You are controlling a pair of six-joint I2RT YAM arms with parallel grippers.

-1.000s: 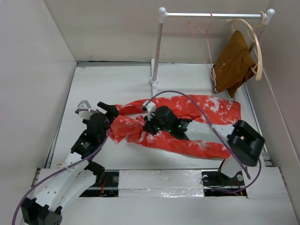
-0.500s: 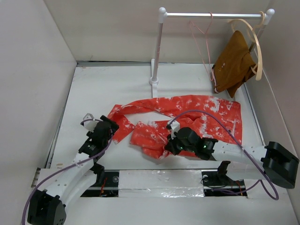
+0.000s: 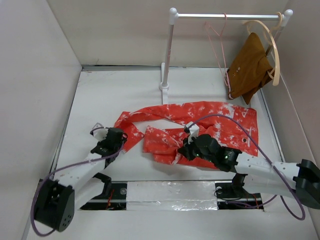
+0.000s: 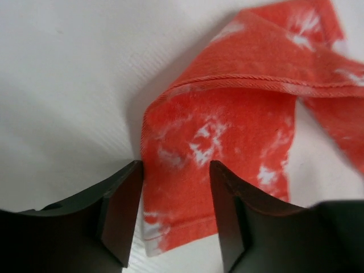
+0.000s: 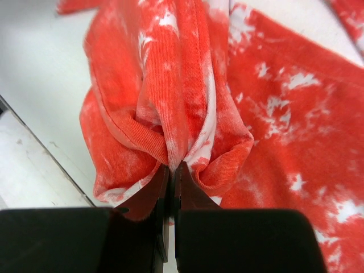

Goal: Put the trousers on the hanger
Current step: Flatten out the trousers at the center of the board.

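My right gripper should drag the trousers' bunched leg left in the top view next, onto bare table, to straighten it, then release it.
The red-orange trousers (image 3: pixel 220 125) with white blotches lie flat across the table. One part is bunched near the front (image 3: pixel 162 145). My right gripper (image 3: pixel 183 151) is shut on a gathered fold of the trousers (image 5: pixel 170 114), low over the table. My left gripper (image 3: pixel 120 140) is open at the left leg end; its fingers (image 4: pixel 122 210) straddle the hem of the cloth (image 4: pixel 227 131) and are closing on it. The thin pink wire hanger (image 3: pixel 219 47) hangs on the rail at the back right, away from both grippers.
A white rack with a metal rail (image 3: pixel 225 16) stands at the back; its post (image 3: pixel 167 55) rises behind the trousers. A pale wooden hanger (image 3: pixel 272 45) with a brown garment (image 3: pixel 248 67) hangs at the right. White walls close in both sides. The table's front edge (image 3: pixel 170 189) is taped.
My right gripper has moved toward the front edge with the cloth, folding and bunching the trousers there. My left gripper has drawn back and down to the left leg end.
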